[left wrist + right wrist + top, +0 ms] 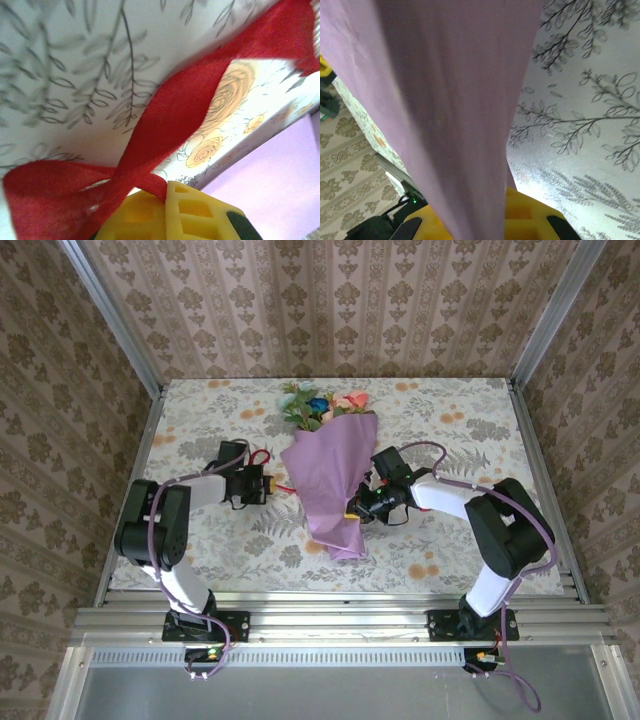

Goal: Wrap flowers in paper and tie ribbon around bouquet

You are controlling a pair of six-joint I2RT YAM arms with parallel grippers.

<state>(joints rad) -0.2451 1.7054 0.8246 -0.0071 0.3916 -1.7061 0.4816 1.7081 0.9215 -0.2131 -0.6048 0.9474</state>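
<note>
My left gripper eases slightly away from the paper cone next, over the tabletop beside it, and releases the red ribbon (pixel 288 487), since the piece of red ribbon reaches the cone.
The bouquet (pixel 335 480) lies mid-table, a lilac paper cone with its narrow end toward me. The pink, blue and green flowers (pixel 320 405) stick out of its far, wide end. My left gripper (pixel 270 483) sits just left of the cone, shut on the red ribbon (pixel 288 487), which runs toward the paper. In the left wrist view the ribbon (pixel 170 110) twists upward from between the yellow fingers (pixel 200 210), with the paper (pixel 280 185) at lower right. My right gripper (pixel 352 510) is at the cone's right edge, shut on the paper (pixel 450 100) between yellow fingers (pixel 527 215).
A floral tablecloth (pixel 440 420) covers the table, which is fenced by metal corner posts (pixel 545 315) and patterned walls. A loop of ribbon (pixel 260 454) lies behind the left gripper. Purple cables (pixel 440 455) arc over the right arm.
</note>
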